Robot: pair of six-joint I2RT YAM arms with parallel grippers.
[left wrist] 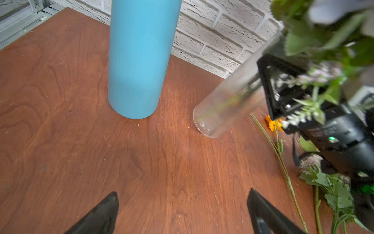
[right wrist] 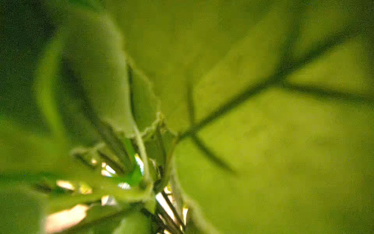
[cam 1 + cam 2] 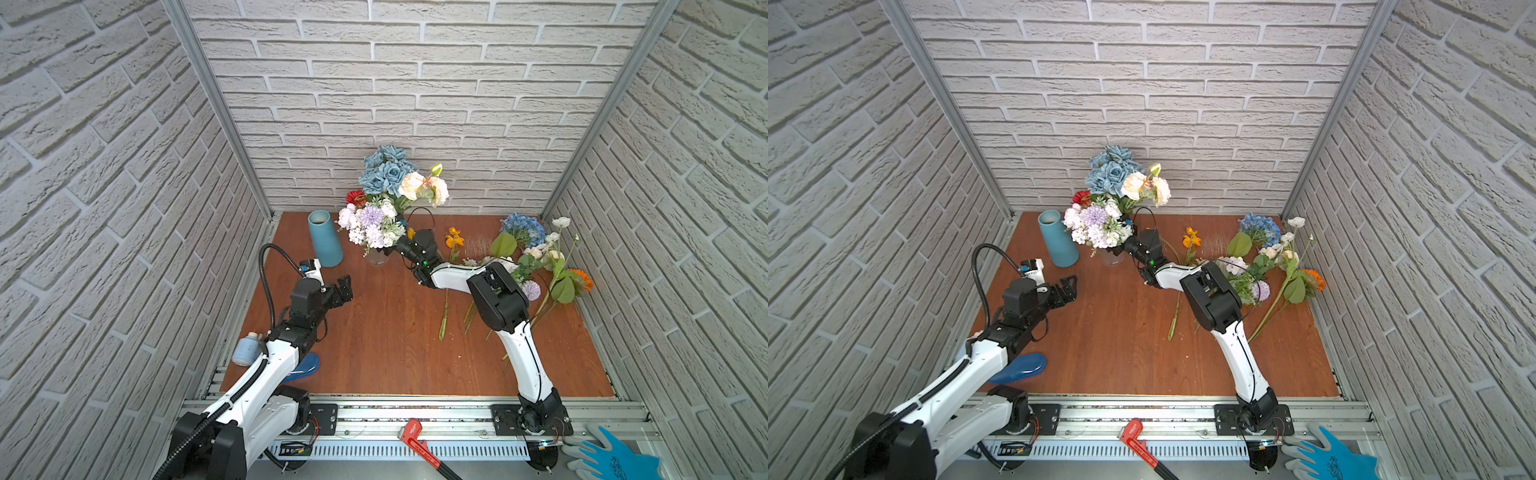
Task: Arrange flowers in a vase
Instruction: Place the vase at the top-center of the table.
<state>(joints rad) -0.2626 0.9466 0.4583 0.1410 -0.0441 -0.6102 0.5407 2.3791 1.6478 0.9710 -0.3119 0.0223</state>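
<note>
Next, my right gripper moves the glass vase outward, toward the bare wood (image 3: 357, 254) beside the blue vase, and releases it, since the stems already stand inside.
A clear glass vase (image 3: 376, 257) (image 1: 222, 105) stands mid-table and holds flowers (image 3: 386, 195): blue roses, peach, red, white and lilac heads. My right gripper (image 3: 400, 246) (image 3: 1128, 246) reaches in under the blooms at the top of the vase. One black finger (image 1: 265, 85) lies against the glass. In the right wrist view leaves (image 2: 263, 141) fill the picture and stems (image 2: 170, 210) run down between the jaws, which grip the vase. More flowers (image 3: 536, 257) lie loose at the right. My left gripper (image 3: 344, 289) (image 1: 183, 192) hovers open and empty over bare wood.
An empty tall blue vase (image 3: 325, 239) (image 1: 139, 60) stands left of the glass one. An orange flower (image 3: 454, 239) lies behind the right arm. A blue dish (image 3: 305, 368) and a small bottle (image 3: 245, 351) sit by the left arm. A red wrench (image 3: 419, 444) and an empty blue glove (image 3: 611, 455) are at the front rail.
</note>
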